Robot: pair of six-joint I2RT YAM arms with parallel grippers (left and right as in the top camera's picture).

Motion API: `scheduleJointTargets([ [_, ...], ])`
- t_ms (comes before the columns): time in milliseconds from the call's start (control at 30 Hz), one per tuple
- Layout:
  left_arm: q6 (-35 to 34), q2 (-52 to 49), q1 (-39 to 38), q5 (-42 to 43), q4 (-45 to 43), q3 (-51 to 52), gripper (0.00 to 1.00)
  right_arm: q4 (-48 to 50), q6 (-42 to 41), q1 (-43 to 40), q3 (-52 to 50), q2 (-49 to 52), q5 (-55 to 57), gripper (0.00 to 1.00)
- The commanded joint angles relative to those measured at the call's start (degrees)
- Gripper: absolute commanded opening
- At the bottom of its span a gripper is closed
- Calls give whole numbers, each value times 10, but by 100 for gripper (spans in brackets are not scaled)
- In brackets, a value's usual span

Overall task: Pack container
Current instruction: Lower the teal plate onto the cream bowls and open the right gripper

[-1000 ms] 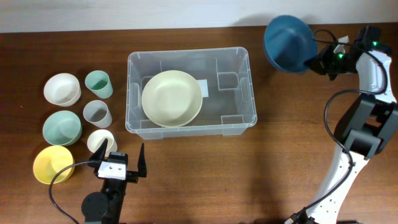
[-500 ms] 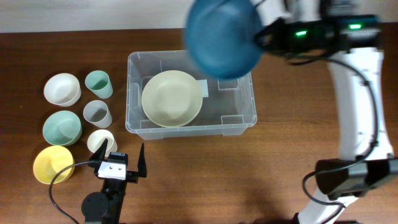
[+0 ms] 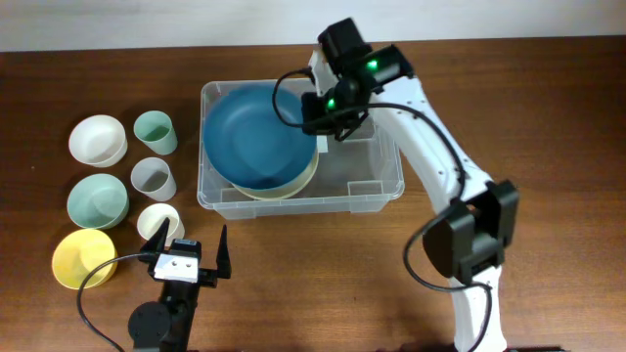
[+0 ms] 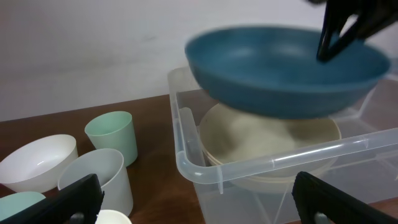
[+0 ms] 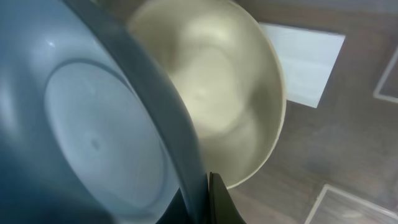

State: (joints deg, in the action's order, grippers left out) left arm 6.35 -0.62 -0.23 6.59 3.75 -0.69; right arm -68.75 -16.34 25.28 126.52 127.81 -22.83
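The blue bowl is hovering above the empty cream bowl (image 3: 295,180) (image 5: 208,93). My right gripper needs to lower the blue bowl next until it sits in the hollow of the cream bowl, and let go of the blue bowl's rim.
The clear plastic container (image 3: 377,186) stands at the table's middle with a cream bowl (image 3: 293,186) inside it. My right gripper (image 3: 318,110) is shut on the rim of a large blue bowl (image 3: 256,135) and holds it over the container, just above the cream bowl. In the right wrist view the blue bowl's rim (image 5: 168,137) is pinched between the jaws (image 5: 206,199), with the cream bowl (image 5: 230,93) below. The left wrist view shows the blue bowl (image 4: 286,68) hovering over the cream bowl (image 4: 249,143) and the container's rim (image 4: 186,162). My left gripper (image 3: 186,256) is open and empty at the front left.
Left of the container stand a white bowl (image 3: 97,140), a pale green bowl (image 3: 97,200), a yellow bowl (image 3: 82,258), a green cup (image 3: 155,131), a grey cup (image 3: 153,178) and a cream cup (image 3: 156,221). A white label (image 5: 305,62) lies on the container's base.
My right arm has swung the blue bowl from the far right of the table leftward and up over the container, above the cream bowl. The left arm has not moved.
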Motion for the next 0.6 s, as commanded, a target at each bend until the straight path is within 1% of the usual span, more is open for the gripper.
scheduleJointTargets([
  [0, -5, 3, 3, -4, 3, 2, 99, 6, -7, -3, 0, 24, 11, 4],
  [333, -5, 3, 3, -4, 3, 2, 99, 38, -15, -2, 0, 56, 21, 4],
  [567, -5, 3, 3, -4, 3, 2, 99, 41, -20, -2, 0, 84, 26, 4],
])
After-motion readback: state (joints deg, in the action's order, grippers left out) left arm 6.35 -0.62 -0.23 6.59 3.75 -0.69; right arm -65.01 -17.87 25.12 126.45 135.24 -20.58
